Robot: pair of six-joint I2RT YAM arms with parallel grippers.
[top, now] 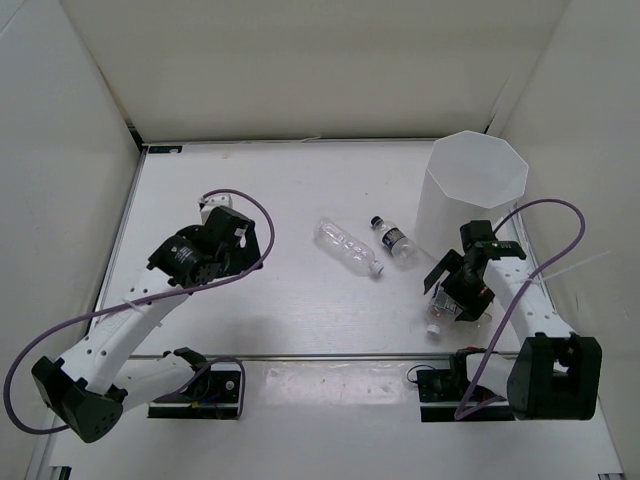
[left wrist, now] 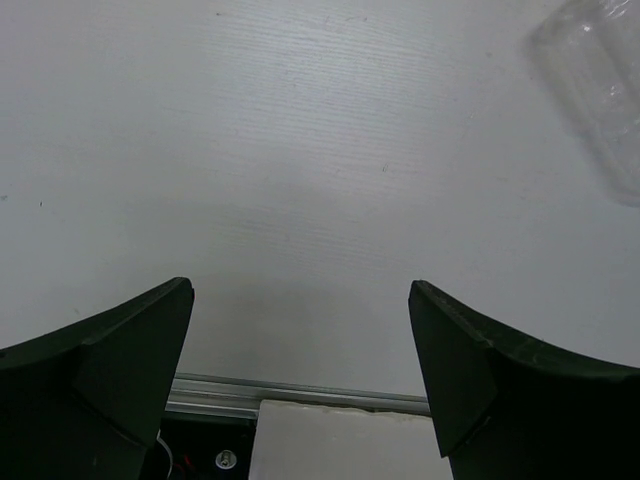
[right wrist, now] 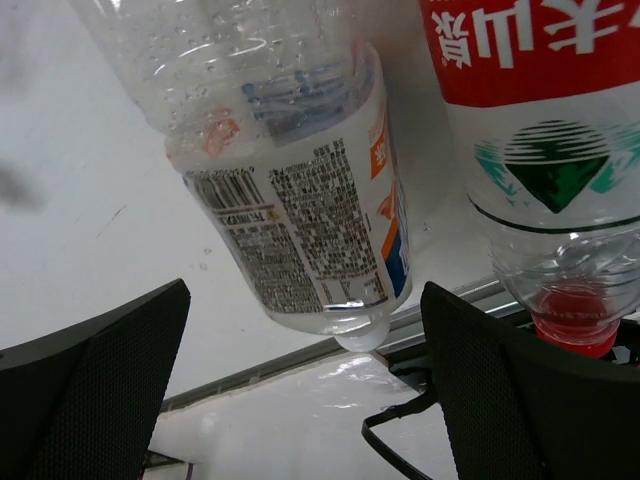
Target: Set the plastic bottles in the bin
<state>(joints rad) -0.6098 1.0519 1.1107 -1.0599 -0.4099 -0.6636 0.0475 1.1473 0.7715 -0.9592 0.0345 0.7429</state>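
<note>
I will next lower my right gripper's open fingers around the barcode label of the clear bottle [right wrist: 290, 235] and close, as the label is below, in line with the finger gap.
The long clear bottle with a white cap [top: 348, 247] and the short bottle with a black cap [top: 393, 240] lie mid-table; part of a clear bottle [left wrist: 600, 90] shows in the left wrist view. The tall white bin [top: 475, 190] stands at the far right. My right gripper [top: 452, 290] [right wrist: 305, 300] is open, low over two bottles lying side by side: one with a barcode label [right wrist: 300, 200], one with a red cap and red-white label [right wrist: 560, 150]. The barcode bottle lies in line with the gap between the fingers. My left gripper [top: 210, 245] [left wrist: 300, 290] is open and empty.
A metal rail [top: 330, 357] runs along the table's near edge and shows in both wrist views. White walls close in the table on the left, back and right. A purple cable loops from each arm.
</note>
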